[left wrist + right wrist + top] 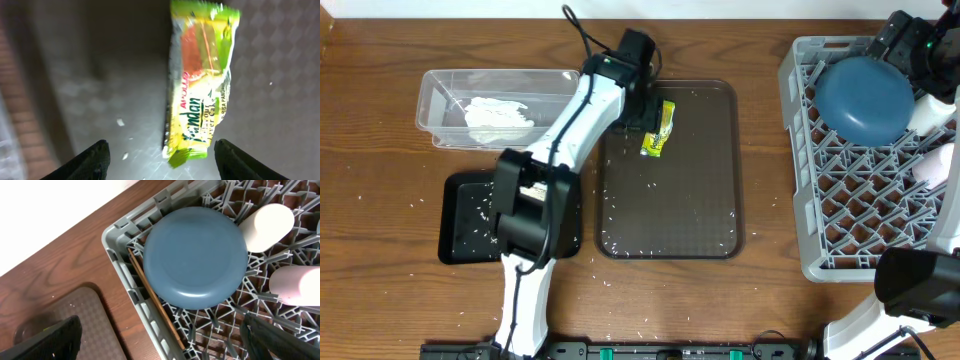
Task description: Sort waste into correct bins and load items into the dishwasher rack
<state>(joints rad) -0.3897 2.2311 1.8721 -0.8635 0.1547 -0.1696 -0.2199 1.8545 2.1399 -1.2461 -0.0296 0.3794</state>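
Note:
I will lower my left gripper toward the brown serving tray (710, 200) next, onto the wrapper's printed edge (659, 131) beside the red lettering, because the wrapper lies flat below the open fingers.
The yellow-green snack wrapper (658, 130) lies flat on the brown serving tray (710, 200). My left gripper (160, 161) hovers open over the wrapper (202, 85), whose lower end sits between the black fingertips (95, 160) without touching them. A crumpled white napkin (498, 118) lies in the clear tub (440, 85). Rice grains dot the black tray (455, 235). In the grey dishwasher rack (800, 70) the dark-blue bowl (195, 257) rests upside down, with chopsticks (155, 300) along the wall and a pink cup (295, 282) beside it. My right gripper (165, 341) is open above the rack's edge, holding nothing.
A cream-white cup (265, 227) stands in the rack past the bowl. Stray rice grains are scattered on the serving tray and the wooden table (770, 300). The left arm (570, 130) stretches across the tub's right end.

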